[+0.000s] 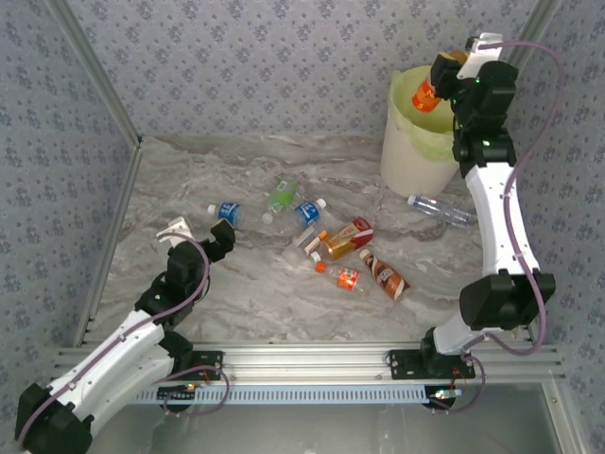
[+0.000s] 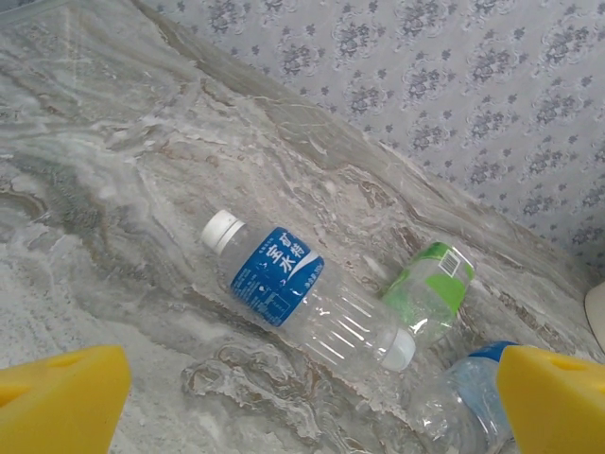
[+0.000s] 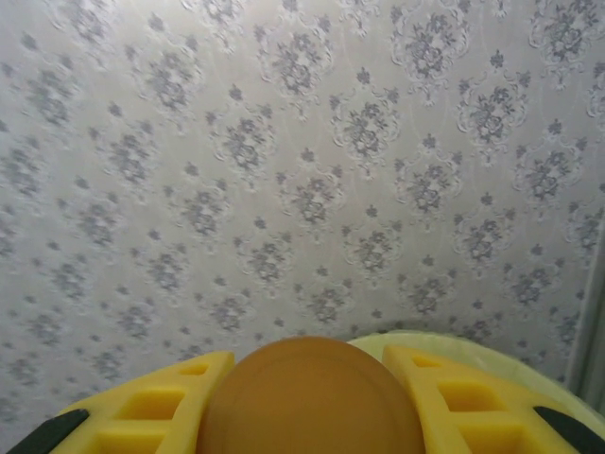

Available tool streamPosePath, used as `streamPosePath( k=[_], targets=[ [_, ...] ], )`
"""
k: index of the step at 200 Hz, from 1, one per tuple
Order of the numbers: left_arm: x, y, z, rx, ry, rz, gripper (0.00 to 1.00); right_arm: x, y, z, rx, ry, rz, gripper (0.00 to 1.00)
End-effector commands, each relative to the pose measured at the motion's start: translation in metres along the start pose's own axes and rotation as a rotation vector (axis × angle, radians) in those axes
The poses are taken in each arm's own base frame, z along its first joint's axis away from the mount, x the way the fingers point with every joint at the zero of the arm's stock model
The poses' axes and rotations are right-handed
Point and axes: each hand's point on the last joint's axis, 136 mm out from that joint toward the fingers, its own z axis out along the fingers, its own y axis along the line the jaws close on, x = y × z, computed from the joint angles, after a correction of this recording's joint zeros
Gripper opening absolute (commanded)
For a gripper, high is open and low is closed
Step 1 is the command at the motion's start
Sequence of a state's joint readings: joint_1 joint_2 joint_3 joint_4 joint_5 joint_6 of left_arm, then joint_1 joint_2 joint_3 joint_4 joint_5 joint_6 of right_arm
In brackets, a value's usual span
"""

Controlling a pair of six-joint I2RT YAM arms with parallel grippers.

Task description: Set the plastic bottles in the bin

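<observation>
I should lower my right gripper and tilt it down into the bin's yellow-green bag before I release the orange bottle (image 1: pixel 424 95).
My right gripper (image 1: pixel 440 83) is shut on an orange bottle (image 1: pixel 424 95) held above the open mouth of the white bin (image 1: pixel 412 156) with its yellow-green bag. The right wrist view has the bottle's orange end (image 3: pixel 310 402) between the yellow fingers (image 3: pixel 151 409), with the bin rim (image 3: pixel 515 364) behind. Low over the table, my left gripper (image 1: pixel 201 234) is open, its yellow fingers (image 2: pixel 59 395) wide apart. Ahead of it lie a blue-labelled bottle (image 2: pixel 280 277), a green-labelled bottle (image 2: pixel 432 291) and another blue one (image 2: pixel 463 397). More bottles (image 1: pixel 348 234) lie mid-table.
A clear bottle (image 1: pixel 440 210) lies by the bin's base, close to the right arm. A brown-labelled bottle (image 1: pixel 384 274) and a small orange one (image 1: pixel 340 275) lie nearer the front. Patterned walls close in the marble table (image 1: pixel 189 180) on three sides.
</observation>
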State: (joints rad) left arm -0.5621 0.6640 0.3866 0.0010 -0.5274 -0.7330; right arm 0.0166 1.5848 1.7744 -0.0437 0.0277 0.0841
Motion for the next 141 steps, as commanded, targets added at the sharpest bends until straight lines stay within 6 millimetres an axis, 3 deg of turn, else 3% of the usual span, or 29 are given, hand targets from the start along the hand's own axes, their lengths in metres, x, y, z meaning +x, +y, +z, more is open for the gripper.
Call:
streamPosePath(
  k=[1,30,54,89,98,114,129,141],
  targets=[
    [-0.001,0.01,-0.001,-0.033,-0.016,-0.036,1.0,-0.008,-0.018,0.018,0.135,-0.045,-0.1,0.0],
    [0.0,0.008,-0.001,-0.022,0.001,-0.02,1.0,0.035,-0.025,0.049,0.157,0.103,-0.138,0.02],
    [0.002,0.008,-0.001,-0.024,0.01,-0.016,1.0,0.09,-0.029,0.071,0.162,0.299,-0.131,0.06],
    [0.004,0.01,-0.001,-0.033,0.013,-0.013,1.0,0.141,-0.035,0.08,0.134,0.465,0.0,0.17],
    [0.004,0.012,-0.001,-0.04,0.012,-0.014,0.99,0.151,-0.033,0.082,0.095,0.493,0.055,0.19],
    [0.005,0.016,0.0,-0.06,0.009,-0.018,0.99,0.162,-0.039,0.083,0.096,0.524,0.132,0.3],
    [0.005,0.018,0.0,-0.072,0.008,-0.019,0.99,0.16,-0.051,0.08,0.148,0.52,0.147,0.46],
    [0.005,0.019,0.0,-0.075,0.007,-0.018,0.99,0.153,-0.056,0.076,0.181,0.511,0.131,0.53]
  ],
)
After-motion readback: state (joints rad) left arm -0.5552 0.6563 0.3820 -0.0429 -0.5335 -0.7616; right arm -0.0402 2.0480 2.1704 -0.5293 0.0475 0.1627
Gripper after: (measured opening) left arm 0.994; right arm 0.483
